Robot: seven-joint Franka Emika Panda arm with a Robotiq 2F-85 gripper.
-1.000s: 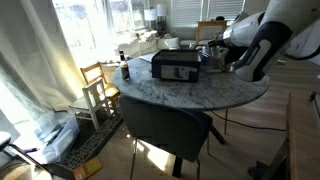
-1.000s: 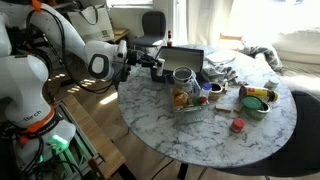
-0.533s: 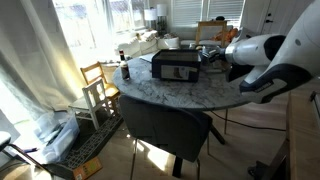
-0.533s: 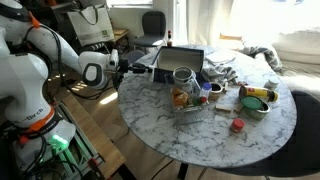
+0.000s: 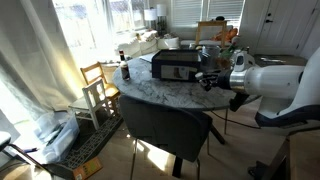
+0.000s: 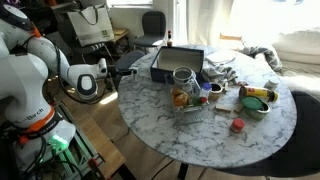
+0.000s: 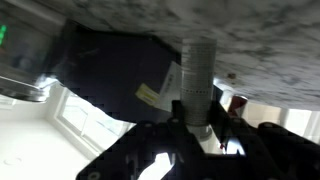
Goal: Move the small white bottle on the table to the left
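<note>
Bare marble beside the black open-topped box is clear. Next, my gripper moves from the table's rim along it onto that part to release the small white bottle.
The wrist view is upside down. In it the small white bottle stands between my gripper's dark fingers, which are shut on it, just off the marble table's edge. In both exterior views the gripper hangs at the rim of the round marble table, beside the dark box. The bottle is too small to make out there.
A glass jar, a red cap and a bowl stand on the table. A dark bottle is at its far rim. A wooden chair and a dark chair stand beside it.
The arm has swung away from the back of the table and lower, out toward the table's rim, with the gripper still shut on the bottle.
</note>
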